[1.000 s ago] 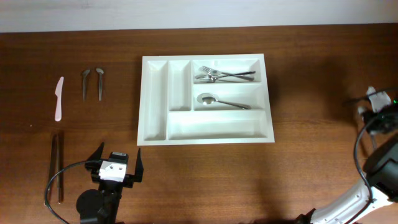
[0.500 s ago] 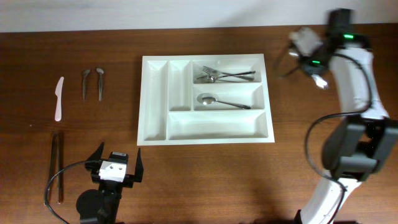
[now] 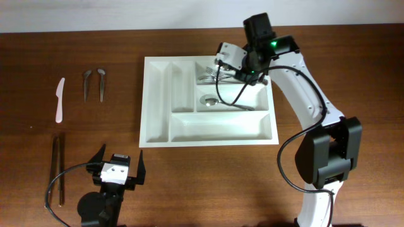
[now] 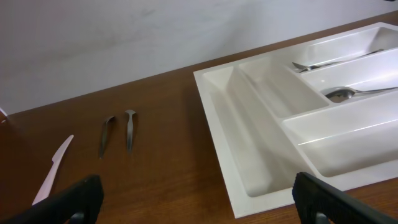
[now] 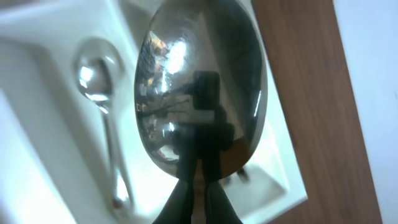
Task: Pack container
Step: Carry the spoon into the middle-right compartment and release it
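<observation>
The robot's right gripper should next carry the second metal spoon (image 5: 199, 81) back and down, into the container's section beside the forks, where there is already a spoon.
The white container (image 3: 158, 101) lies mid-table, its near corner showing in the left wrist view (image 4: 261, 124). Its top right compartment holds forks (image 3: 235, 75); the one below holds a spoon (image 3: 218, 101). My right gripper (image 5: 199, 199) is shut on the handle of a second metal spoon (image 5: 199, 81), whose bowl fills the right wrist view above the container (image 5: 37, 37) and the lying spoon (image 5: 99, 68). Overhead, this gripper (image 3: 216, 68) hovers over the fork compartment. My left gripper (image 3: 117, 165) stands open near the front left, holding nothing.
Left of the container lie a white plastic knife (image 3: 59, 99) and two small dark spoons (image 3: 87, 84) (image 3: 101, 82). A pair of dark chopsticks (image 3: 57, 170) lies at the front left beside my left arm.
My right arm has swung from the table's right edge, past the far right corner, to above the container's upper right compartments with the spoon in its grip. The left arm has not moved.
</observation>
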Controlling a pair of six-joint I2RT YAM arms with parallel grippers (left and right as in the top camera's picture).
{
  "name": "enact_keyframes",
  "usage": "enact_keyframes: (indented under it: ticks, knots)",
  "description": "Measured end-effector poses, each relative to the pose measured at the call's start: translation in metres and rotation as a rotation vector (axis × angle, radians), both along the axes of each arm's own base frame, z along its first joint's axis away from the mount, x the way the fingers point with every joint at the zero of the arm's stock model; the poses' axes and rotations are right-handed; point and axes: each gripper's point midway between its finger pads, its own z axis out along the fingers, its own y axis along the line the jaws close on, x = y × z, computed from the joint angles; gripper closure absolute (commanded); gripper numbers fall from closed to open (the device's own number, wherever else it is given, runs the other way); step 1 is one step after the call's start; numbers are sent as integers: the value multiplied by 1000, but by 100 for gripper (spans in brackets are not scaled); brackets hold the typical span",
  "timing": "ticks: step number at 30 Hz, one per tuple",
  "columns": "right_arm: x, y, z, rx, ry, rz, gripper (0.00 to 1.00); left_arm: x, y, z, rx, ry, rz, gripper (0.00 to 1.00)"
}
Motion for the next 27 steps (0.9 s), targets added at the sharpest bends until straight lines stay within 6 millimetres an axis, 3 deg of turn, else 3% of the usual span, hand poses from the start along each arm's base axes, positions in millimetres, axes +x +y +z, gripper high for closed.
enact_keyframes:
  ticks: [10, 22, 27]
  knots:
    - [-21, 5, -41, 9, 125, 26, 92, 0, 0, 0, 0, 0, 0, 1]
    - [-36, 3, -62, -6, 184, 48, 92, 0, 0, 0, 0, 0, 0, 1]
    - [-34, 3, -63, -5, 175, 51, 91, 0, 0, 0, 0, 0, 0, 1]
